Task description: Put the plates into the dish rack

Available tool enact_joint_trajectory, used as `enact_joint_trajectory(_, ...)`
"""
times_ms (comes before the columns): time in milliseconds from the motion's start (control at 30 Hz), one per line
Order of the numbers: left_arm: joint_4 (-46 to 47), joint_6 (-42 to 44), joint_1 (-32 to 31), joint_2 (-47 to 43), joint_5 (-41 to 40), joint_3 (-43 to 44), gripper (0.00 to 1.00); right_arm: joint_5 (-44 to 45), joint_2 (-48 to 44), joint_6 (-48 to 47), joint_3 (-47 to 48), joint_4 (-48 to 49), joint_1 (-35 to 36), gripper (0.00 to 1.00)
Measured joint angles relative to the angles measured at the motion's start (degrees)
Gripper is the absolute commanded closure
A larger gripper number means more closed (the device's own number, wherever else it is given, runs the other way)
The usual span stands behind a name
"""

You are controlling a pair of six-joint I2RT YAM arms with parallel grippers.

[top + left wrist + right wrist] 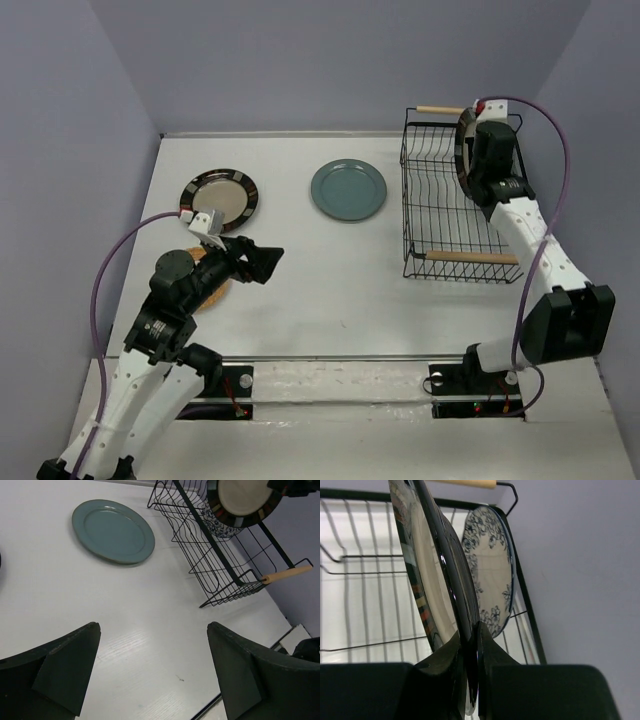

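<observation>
My right gripper lowers and moves outward into the rack (440, 215) beside the floral plate next and releases the dark-rimmed plate, since it's still above the rack's bottom wires.
My right gripper (472, 165) is shut on the rim of a dark-rimmed plate with a beige centre (463, 138), holding it on edge over the far right part of the black wire dish rack (440, 215). In the right wrist view the pads (492, 647) pinch this plate (432, 580), and the floral plate (490, 570) stands in the rack just behind it. A second dark-rimmed plate (220, 196) and the teal plate (348, 189) lie flat on the table. The orange-tan plate (212, 292) lies partly under my left arm. My left gripper (262, 262) is open and empty above the table (152, 670).
The rack has two wooden rod handles, one at the far end (440, 109) and one at the near end (472, 257). In the left wrist view the teal plate (113, 530) lies left of the rack (215, 560). Purple walls stand close behind and beside the rack.
</observation>
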Motion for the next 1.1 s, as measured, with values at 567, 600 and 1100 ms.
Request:
enact_joint_trajectory(567, -1.31, 0.04, -8.04, -1.55, -4.59, -0.04, 0.01, 1.03, 13.86, -6.99, 5.53, 1.25, -5.9, 0.93)
enact_joint_trajectory(600, -1.42, 0.04, -8.2, -1.53, -4.83, -0.04, 0.01, 1.27, 14.1, -6.73, 5.53, 1.25, -6.43, 0.93)
enact_joint_trajectory(1100, -1.46, 0.02, -8.76, -1.2, -6.4, -0.04, 0.01, 0.92, 16.76, -4.68, 5.51, 1.68, -8.37, 0.93)
